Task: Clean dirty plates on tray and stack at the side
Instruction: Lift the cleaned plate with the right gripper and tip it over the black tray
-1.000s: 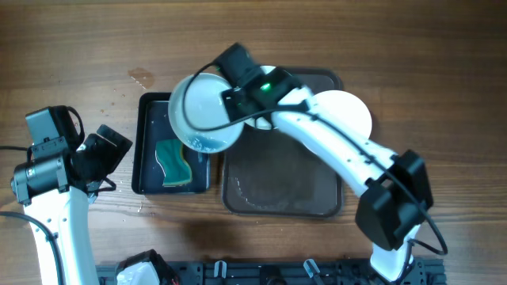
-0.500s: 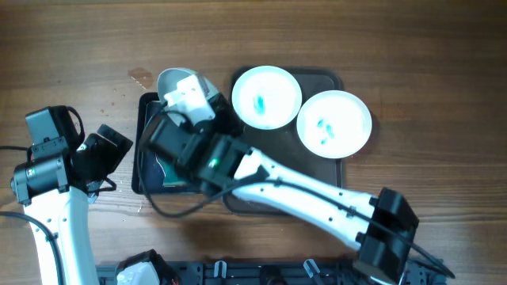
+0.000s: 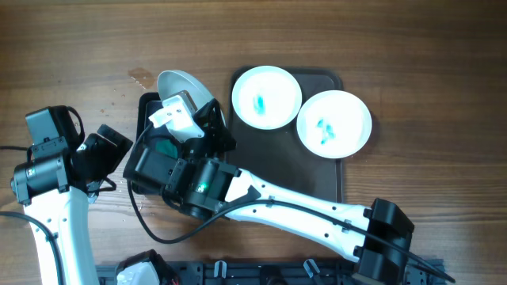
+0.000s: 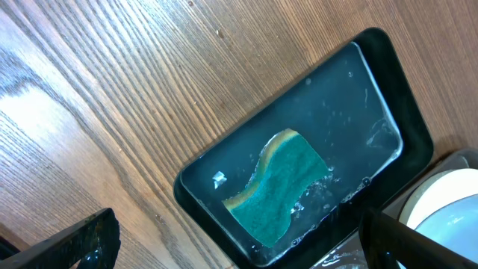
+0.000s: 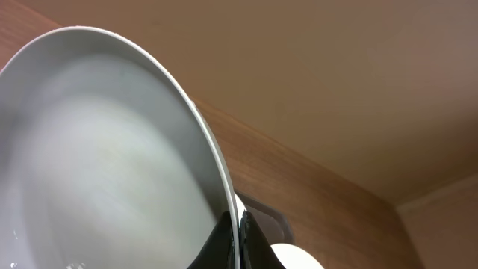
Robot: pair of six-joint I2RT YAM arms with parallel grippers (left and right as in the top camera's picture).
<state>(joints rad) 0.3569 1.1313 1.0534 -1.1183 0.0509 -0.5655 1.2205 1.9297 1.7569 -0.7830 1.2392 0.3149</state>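
Observation:
I should swing my right gripper past the brown tray [image 3: 317, 178] next and move it down to release the plate. Bare wood is below, to the gripper's right in the overhead view.
My right gripper [image 5: 237, 237] is shut on the rim of a white plate [image 5: 104, 164], held tilted on edge over the water tray; the plate also shows in the overhead view [image 3: 181, 85]. Two dirty white plates with blue smears lie on the dark brown tray [image 3: 317, 178]: one [image 3: 266, 96] at its far left, one [image 3: 333, 122] at its far right. A green sponge [image 4: 280, 187] lies in the black water tray [image 4: 224, 153]. My left gripper [image 4: 239, 246] is open above the wood beside that tray, holding nothing.
The right arm [image 3: 261, 202] stretches across the front of the brown tray and covers most of the water tray [image 3: 144, 111] in the overhead view. A small wet stain [image 3: 141, 77] marks the wood at far left.
The right arm swung left and toward the front with the plate, from over the brown tray to over the water tray, uncovering both dirty plates. The left arm has not moved.

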